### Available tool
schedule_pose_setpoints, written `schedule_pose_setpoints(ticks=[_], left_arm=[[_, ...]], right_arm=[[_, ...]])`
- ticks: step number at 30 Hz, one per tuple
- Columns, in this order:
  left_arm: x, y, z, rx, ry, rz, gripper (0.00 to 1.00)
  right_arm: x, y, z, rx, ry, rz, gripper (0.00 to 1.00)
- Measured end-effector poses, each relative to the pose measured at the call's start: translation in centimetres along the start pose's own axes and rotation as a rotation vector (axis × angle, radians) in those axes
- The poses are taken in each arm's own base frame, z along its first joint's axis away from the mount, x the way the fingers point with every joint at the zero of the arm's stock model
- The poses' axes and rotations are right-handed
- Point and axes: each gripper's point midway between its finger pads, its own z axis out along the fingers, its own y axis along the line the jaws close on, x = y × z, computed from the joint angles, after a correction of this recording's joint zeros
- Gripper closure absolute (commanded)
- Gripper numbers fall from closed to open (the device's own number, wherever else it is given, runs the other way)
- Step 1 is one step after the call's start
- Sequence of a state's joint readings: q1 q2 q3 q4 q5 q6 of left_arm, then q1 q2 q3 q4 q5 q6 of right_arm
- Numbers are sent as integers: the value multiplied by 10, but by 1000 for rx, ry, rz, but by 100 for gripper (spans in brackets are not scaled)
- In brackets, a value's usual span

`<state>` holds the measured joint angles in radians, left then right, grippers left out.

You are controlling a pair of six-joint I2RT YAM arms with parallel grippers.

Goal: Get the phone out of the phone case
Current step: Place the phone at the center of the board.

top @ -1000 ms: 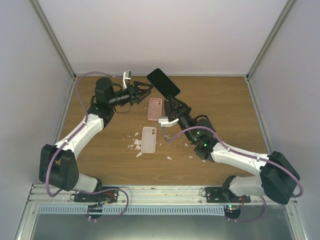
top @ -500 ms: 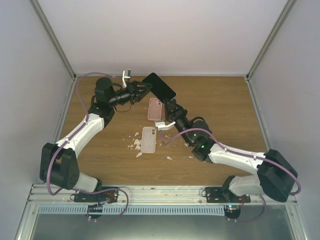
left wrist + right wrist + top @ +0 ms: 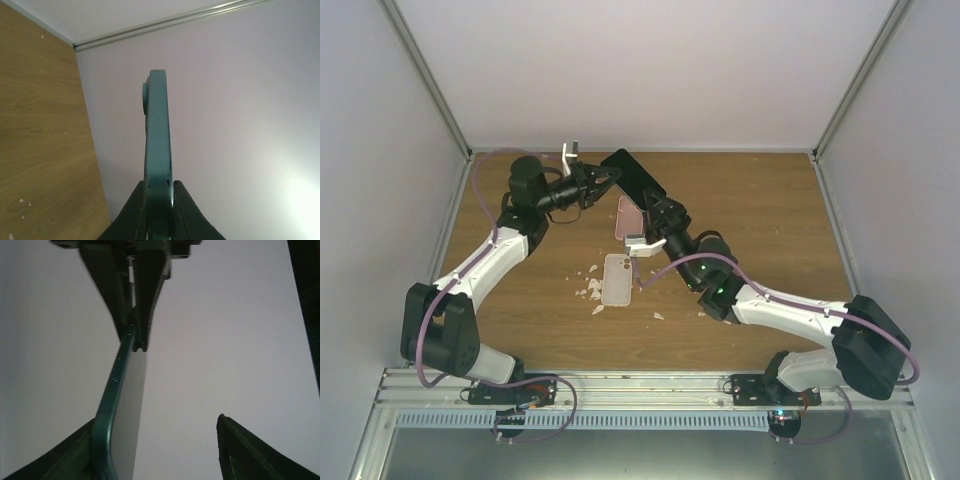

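Observation:
My left gripper will carry the phone down and back toward my base and release it on the wood [image 3: 661, 284] beside the nearer pink piece, because that spot is bare.
A dark phone [image 3: 634, 177] in a teal-green phone case [image 3: 111, 405] hangs tilted in the air over the back of the table. My left gripper [image 3: 609, 179] is shut on its far end; in the left wrist view the case edge [image 3: 157, 145] stands pinched between both fingertips [image 3: 182, 202]. My right gripper [image 3: 655, 208] sits at the phone's near end with its jaws open. The cased phone leans against the right gripper's left finger [image 3: 67, 460], and the other finger [image 3: 260, 450] stands well apart from it.
Two pink phone-shaped pieces lie on the wooden table: one [image 3: 629, 214] under the arms, one [image 3: 618, 277] nearer the front. White scraps [image 3: 590, 290] are scattered beside the nearer piece. White walls enclose the table on three sides.
My left gripper has closed on the phone's far end. My right gripper, which held the phone shut, has opened. The phone has shifted left and lower.

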<state>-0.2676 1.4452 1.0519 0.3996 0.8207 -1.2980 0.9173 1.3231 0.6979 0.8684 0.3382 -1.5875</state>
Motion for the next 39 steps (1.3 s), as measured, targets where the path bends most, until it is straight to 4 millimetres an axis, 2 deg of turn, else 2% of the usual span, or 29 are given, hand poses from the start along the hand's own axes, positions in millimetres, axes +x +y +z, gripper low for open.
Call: schedule_pose_setpoints(ticks=[2, 8, 15, 19, 21, 24, 28, 33, 39], left_arm=[[-2, 6, -3, -11, -8, -11, 100], [-18, 18, -15, -44, -50, -14, 100], [-32, 40, -30, -117, -86, 25, 100], [-32, 61, -32, -167, -66, 48, 100], [-28, 78, -29, -195, -30, 47, 100], [-15, 109, -22, -243, 44, 36, 100], [18, 139, -10, -305, 158, 41, 100], [75, 141, 17, -290, 322, 106, 100], [133, 148, 40, -249, 501, 117, 100]], right_arm=[[-1, -7, 3, 6, 1, 28, 20], [-1, -1, 3, -26, 2, 71, 1], [3, 21, 4, -185, 30, 114, 0], [15, 31, 4, -281, 66, 175, 0], [24, 36, 3, -327, 91, 212, 0], [36, 37, 5, -386, 122, 292, 0], [54, 22, 12, -417, 165, 425, 0], [74, 4, 18, -409, 205, 550, 0], [78, 11, 11, -464, 226, 631, 0]])
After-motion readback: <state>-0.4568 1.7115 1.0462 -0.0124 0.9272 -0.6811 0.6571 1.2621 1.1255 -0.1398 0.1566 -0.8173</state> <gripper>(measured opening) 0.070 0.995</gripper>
